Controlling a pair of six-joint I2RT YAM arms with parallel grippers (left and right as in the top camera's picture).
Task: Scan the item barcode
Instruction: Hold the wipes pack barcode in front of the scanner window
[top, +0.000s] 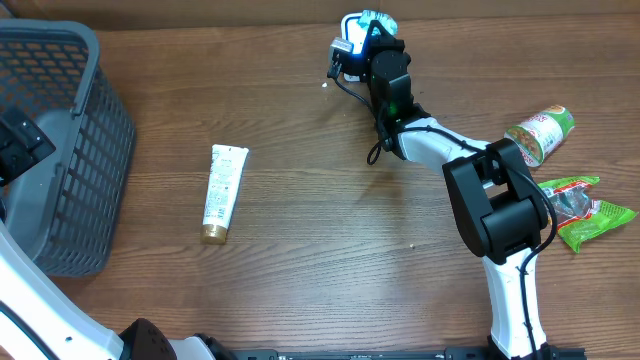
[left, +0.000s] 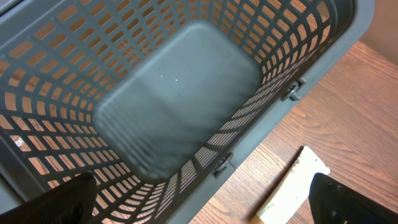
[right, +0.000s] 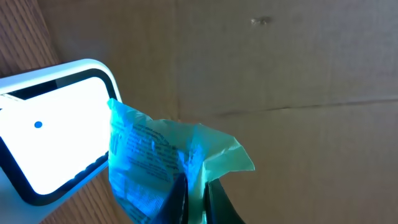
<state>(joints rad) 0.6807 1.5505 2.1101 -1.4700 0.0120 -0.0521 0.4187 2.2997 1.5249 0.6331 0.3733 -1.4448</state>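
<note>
I will next move my right gripper back and to the right in the overhead view, to let go in the gap between the cup and snack packets.
My right gripper (right: 196, 200) is shut on a green printed packet (right: 155, 165), pinching its lower edge. The packet is held right beside the white scanner (right: 56, 134), whose window glows and throws blue light on the print. Seen from overhead, the right arm reaches to the table's far edge, with the packet (top: 378, 20) just right of the scanner (top: 345, 50). My left gripper (left: 205, 208) hangs open above the grey basket's rim (left: 280, 99) with nothing between its fingers.
A white tube with a gold cap (top: 222, 192) lies on the wood right of the basket (top: 90, 60). At the right edge lie a green-lidded cup (top: 540, 132) on its side and a green snack packet (top: 585, 210). A cardboard wall stands behind the scanner.
</note>
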